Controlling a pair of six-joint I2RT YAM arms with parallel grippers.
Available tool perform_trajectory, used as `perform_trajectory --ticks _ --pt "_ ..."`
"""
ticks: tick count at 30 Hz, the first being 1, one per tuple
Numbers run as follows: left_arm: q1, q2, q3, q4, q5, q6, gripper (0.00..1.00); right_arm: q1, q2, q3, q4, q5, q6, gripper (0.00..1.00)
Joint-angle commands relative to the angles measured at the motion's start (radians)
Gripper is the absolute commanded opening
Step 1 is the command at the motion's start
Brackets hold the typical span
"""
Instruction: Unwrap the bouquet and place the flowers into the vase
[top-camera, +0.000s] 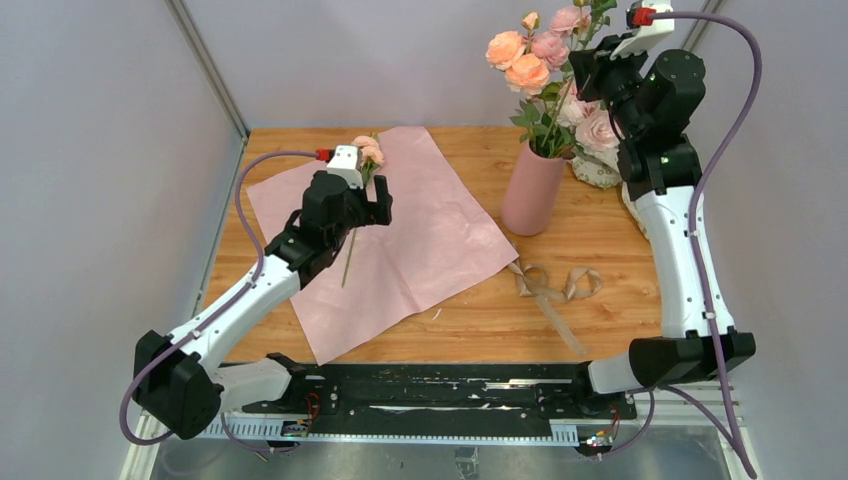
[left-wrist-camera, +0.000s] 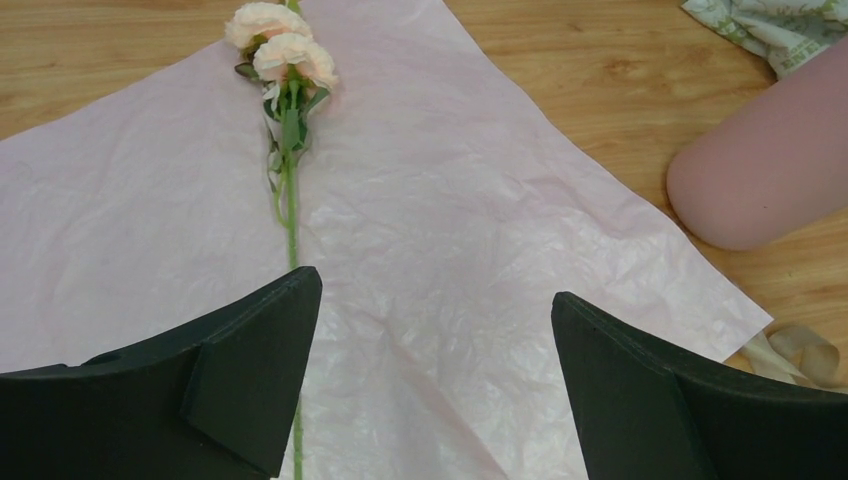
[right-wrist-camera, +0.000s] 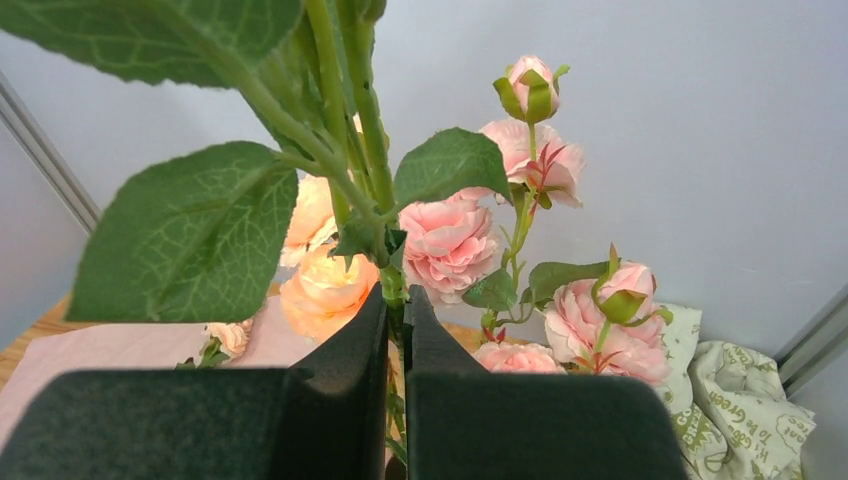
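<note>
My right gripper moves down toward the orange blooms over the vase and opens next, since the stem is still held high, with its lower end already in the vase's opening.
The bouquet is undone: its pink paper (top-camera: 420, 235) (left-wrist-camera: 450, 230) lies spread flat on the table. One stem of the flowers (top-camera: 366, 152) (left-wrist-camera: 282, 52) lies on the paper, blooms toward the far side. My left gripper (top-camera: 368, 200) (left-wrist-camera: 435, 290) hovers open well above the paper; the green stem runs under its left finger (left-wrist-camera: 250, 370). The pink vase (top-camera: 533, 188) (left-wrist-camera: 770, 170) stands upright with several flowers (top-camera: 530, 60) (right-wrist-camera: 447, 243) in it. High above the vase, my right gripper (top-camera: 592, 62) (right-wrist-camera: 398, 300) is shut on a leafy green flower stem (right-wrist-camera: 362, 110).
A tan ribbon (top-camera: 550, 285) (left-wrist-camera: 800, 345) lies loose in front of the vase. Crumpled cream-green patterned paper (top-camera: 598, 172) (right-wrist-camera: 740, 400) (left-wrist-camera: 780, 25) sits behind the vase at the right. Grey walls close in the table on three sides.
</note>
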Motion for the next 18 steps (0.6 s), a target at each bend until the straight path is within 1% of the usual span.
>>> perform_trajectory --ticks 1,4,9,11,12,13,15,16,18 --pt "-0.003 0.024 0.000 0.026 -0.032 0.017 0.96 -0.034 0.034 0.037 0.036 -0.057 0.029 0.00" --pt "-0.004 0.035 -0.003 0.031 -0.035 0.014 0.96 -0.035 0.056 0.015 0.045 -0.088 0.019 0.00" --pt "-0.004 0.060 0.001 0.017 -0.072 -0.015 0.96 -0.037 0.064 -0.089 0.082 -0.131 0.007 0.00" --pt "-0.004 0.082 0.014 -0.010 -0.099 -0.037 1.00 -0.037 0.064 -0.133 0.103 -0.153 0.003 0.00" --pt "-0.004 0.094 0.020 -0.024 -0.113 -0.058 1.00 -0.037 0.064 -0.147 0.108 -0.160 0.001 0.01" --pt "-0.004 0.107 0.029 -0.038 -0.122 -0.078 1.00 -0.037 0.065 -0.156 0.109 -0.164 -0.001 0.13" --pt "-0.003 0.128 0.038 -0.044 -0.115 -0.101 1.00 -0.037 0.065 -0.162 0.109 -0.155 0.002 0.45" --pt "-0.002 0.140 0.041 -0.039 -0.109 -0.110 1.00 -0.037 0.063 -0.162 0.110 -0.144 0.001 0.63" --pt "-0.002 0.155 0.049 -0.045 -0.120 -0.128 1.00 -0.038 0.054 -0.162 0.110 -0.141 0.001 0.74"
